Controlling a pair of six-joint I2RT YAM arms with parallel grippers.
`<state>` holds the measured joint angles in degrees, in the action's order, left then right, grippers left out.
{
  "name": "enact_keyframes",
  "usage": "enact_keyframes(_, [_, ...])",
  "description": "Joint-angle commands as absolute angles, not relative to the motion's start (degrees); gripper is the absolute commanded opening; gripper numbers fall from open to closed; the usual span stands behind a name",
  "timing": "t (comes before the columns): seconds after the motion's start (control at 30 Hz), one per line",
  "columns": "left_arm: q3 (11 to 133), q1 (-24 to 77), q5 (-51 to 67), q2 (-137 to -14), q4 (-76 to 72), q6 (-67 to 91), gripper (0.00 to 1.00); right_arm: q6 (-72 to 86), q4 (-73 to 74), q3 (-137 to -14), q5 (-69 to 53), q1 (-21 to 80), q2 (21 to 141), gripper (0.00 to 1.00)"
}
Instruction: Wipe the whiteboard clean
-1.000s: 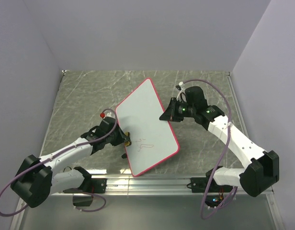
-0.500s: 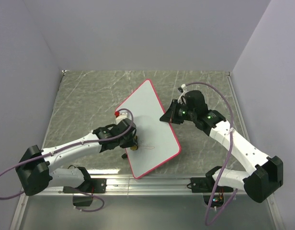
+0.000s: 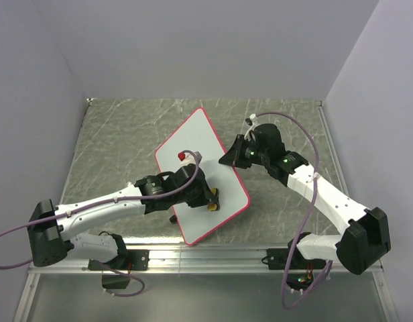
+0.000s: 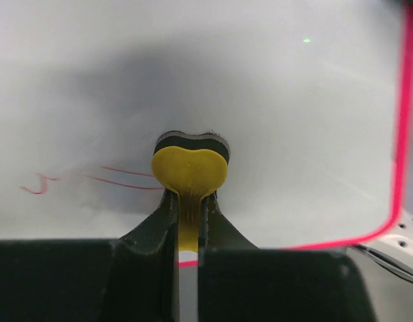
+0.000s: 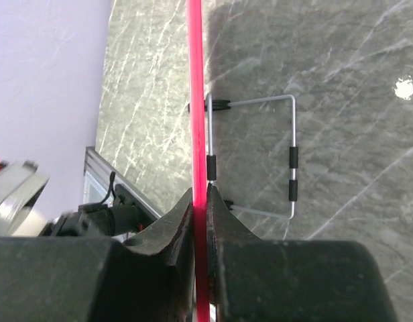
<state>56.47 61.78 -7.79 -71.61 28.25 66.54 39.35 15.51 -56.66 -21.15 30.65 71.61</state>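
The robot's left gripper next needs to wipe the scribbles, lift past the whiteboard's rim, then lower and let go of the eraser (image 3: 212,204), as open marbled table is below, to the gripper's left in the top view.
The whiteboard (image 3: 196,151) lies tilted in the middle of the table, white with a red-pink rim. My left gripper (image 3: 212,199) is shut on the yellow-and-black eraser (image 3: 212,204), which presses on the board's near right part. In the left wrist view the eraser (image 4: 190,164) sits on the board (image 4: 273,100) with faint red scribbles (image 4: 92,180) to its left. My right gripper (image 3: 228,161) is shut on the board's right rim; the right wrist view shows the red rim (image 5: 196,100) edge-on between the jaws.
A bent wire stand (image 5: 273,151) hangs under the board's back, above the grey marbled table (image 3: 119,134). An aluminium rail (image 3: 206,258) runs along the near edge. Purple walls enclose the table at left, back and right.
My left gripper has swept the eraser rightward across the board, wiping most of the red scribble. The board has turned a little, and my right gripper has kept its hold on the rim.
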Motion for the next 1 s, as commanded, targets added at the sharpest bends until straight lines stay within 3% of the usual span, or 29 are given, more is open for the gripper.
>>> enact_keyframes(0.0, [59.33, 63.98, -5.09, -73.21, 21.54, 70.05, 0.0, 39.2, 13.62, -56.25, -25.22, 34.28, 74.35, 0.0])
enact_keyframes(0.2, [56.69, 64.86, -5.71, -74.79, 17.23, 70.57, 0.0, 38.85, 13.27, -57.57, -27.24, 34.28, 75.76, 0.0])
enact_keyframes(0.47, [46.17, 64.07, -12.73, -73.93, 23.64, 76.71, 0.0, 39.11, 12.22, -57.48, -29.79, 34.19, 76.55, 0.0])
enact_keyframes(0.77, [28.06, 56.18, -11.52, -64.78, 22.41, 82.79, 0.0, 36.3, 15.29, -61.26, -32.34, 34.19, 79.19, 0.0])
enact_keyframes(0.97, [24.87, 50.63, -7.38, -65.65, 25.92, 83.41, 0.0, 36.82, 14.94, -61.88, -33.66, 34.36, 80.51, 0.0])
